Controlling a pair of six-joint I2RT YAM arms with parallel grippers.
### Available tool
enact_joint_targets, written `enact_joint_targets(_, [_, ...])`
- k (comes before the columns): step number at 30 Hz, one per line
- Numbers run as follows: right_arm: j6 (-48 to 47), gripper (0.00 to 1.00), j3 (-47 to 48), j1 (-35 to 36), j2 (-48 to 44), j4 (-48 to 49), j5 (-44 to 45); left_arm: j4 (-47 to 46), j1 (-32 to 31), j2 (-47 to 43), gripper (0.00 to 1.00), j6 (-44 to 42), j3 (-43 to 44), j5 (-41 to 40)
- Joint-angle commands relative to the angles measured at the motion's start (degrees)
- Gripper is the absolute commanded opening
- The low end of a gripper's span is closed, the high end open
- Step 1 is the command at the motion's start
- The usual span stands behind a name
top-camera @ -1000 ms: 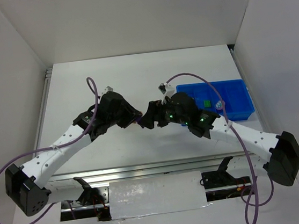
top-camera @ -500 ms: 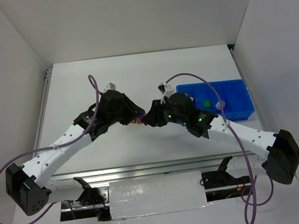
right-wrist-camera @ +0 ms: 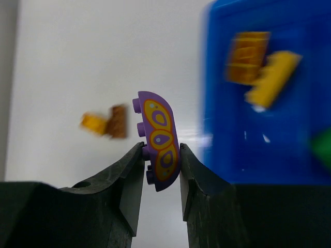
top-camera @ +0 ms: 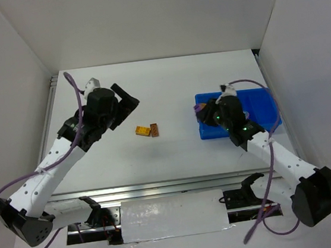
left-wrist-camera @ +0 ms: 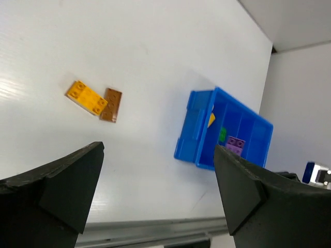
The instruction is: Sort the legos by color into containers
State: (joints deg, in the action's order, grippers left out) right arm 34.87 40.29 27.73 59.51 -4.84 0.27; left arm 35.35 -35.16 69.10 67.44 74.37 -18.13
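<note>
Next, the right gripper swings across to its right in the top view, comes lower above the matching purple lego's compartment (top-camera: 246, 115) and lets go from over the box.
My right gripper (right-wrist-camera: 161, 155) is shut on a purple lego (right-wrist-camera: 158, 139) with a yellow pattern, held upright just left of the blue tray (right-wrist-camera: 289, 150). In the top view the right gripper (top-camera: 203, 113) hangs at the left end of the tray (top-camera: 262, 102). The tray's compartments hold an orange lego (right-wrist-camera: 248, 57), a yellow one (right-wrist-camera: 271, 77), a green one (left-wrist-camera: 222, 134) and a purple one (left-wrist-camera: 235, 144). An orange lego (top-camera: 143, 129) and a brown lego (top-camera: 153, 129) lie touching on the table. My left gripper (top-camera: 124, 99) is open and holds nothing, up and left of that pair.
White walls close in the table on the left, the back and the right. A metal rail (top-camera: 161, 187) runs along the near edge between the arm bases. Purple cables (top-camera: 72, 90) loop off both arms.
The two grippers met at the table's middle. The left one opened and drew back to the left. The right one shut on the purple lego and carried it right to the tray.
</note>
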Motion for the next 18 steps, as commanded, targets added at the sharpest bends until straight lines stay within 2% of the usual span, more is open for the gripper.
enact_joint_targets(1, [-0.24, 0.0, -2.15, -12.67, -4.13, -4.29, 3.24, 2.27, 1.93, -3.09, 1.0, -7.56, -0.01, -2.79])
enact_joint_targets(2, [-0.07, 0.0, -2.06, -17.39, -4.83, -5.17, 6.55, 2.35, 2.02, -3.36, 1.0, -8.37, -0.45, -2.87])
enact_joint_targets(6, [0.63, 0.0, 0.83, -27.09, -2.56, -10.96, 14.64, 2.7, 2.64, -2.57, 1.0, -11.36, -3.34, -1.65])
enact_joint_targets(9, [-0.59, 0.0, 3.03, -34.72, 1.57, -11.59, 12.93, 3.58, 2.99, -0.99, 1.0, -13.12, -4.32, -0.07])
enact_joint_targets(14, [-1.04, 0.0, 6.81, -40.03, 10.78, -12.73, 9.48, 4.19, 3.34, 1.21, 1.0, -16.81, -4.67, 3.45])
enact_joint_targets(18, [-0.86, 0.02, 7.52, -41.17, 12.56, -12.12, 9.04, 3.85, 3.43, 1.56, 1.0, -18.65, -5.46, 4.33])
